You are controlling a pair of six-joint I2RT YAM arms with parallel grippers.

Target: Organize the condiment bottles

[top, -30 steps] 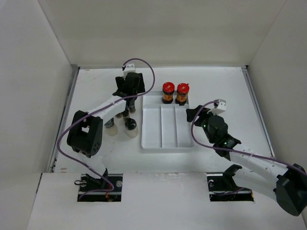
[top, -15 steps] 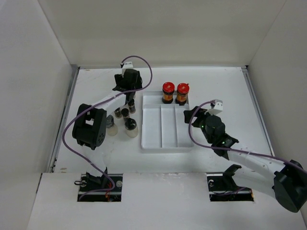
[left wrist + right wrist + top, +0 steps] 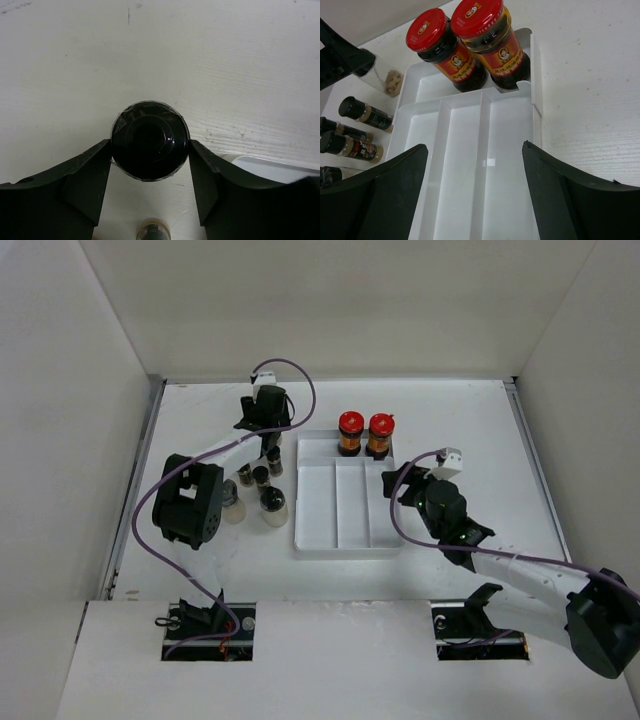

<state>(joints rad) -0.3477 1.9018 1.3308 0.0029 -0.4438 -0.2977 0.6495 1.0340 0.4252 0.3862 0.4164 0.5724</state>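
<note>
The far compartment's empty end (image 3: 318,444) (image 3: 272,169) is free. Next my left gripper needs to lift across toward the jars with the red caps, then lower into that end to let go of the bottle.
My left gripper (image 3: 268,421) is shut on a black-capped clear bottle (image 3: 150,135), just off the far left corner of the white divided tray (image 3: 340,525). That bottle also shows in the right wrist view (image 3: 382,76) with beige contents. Two red-capped jars (image 3: 350,432) (image 3: 380,433) stand in the tray's far compartment, and appear in the right wrist view (image 3: 440,45) (image 3: 487,35). Several more small bottles (image 3: 262,477) stand left of the tray, three of them visible in the right wrist view (image 3: 367,114). My right gripper (image 3: 392,483) (image 3: 475,146) is open and empty above the tray's right side.
The tray's three long compartments (image 3: 465,165) hold nothing. A rounder dark-capped jar (image 3: 272,502) and a pale clear jar (image 3: 232,505) stand beside the left arm's elbow (image 3: 185,510). White walls enclose the table on the left, back and right.
My left gripper has shifted slightly back and left, then closed on the black-capped bottle. My right gripper has moved a little left, over the tray's right edge.
</note>
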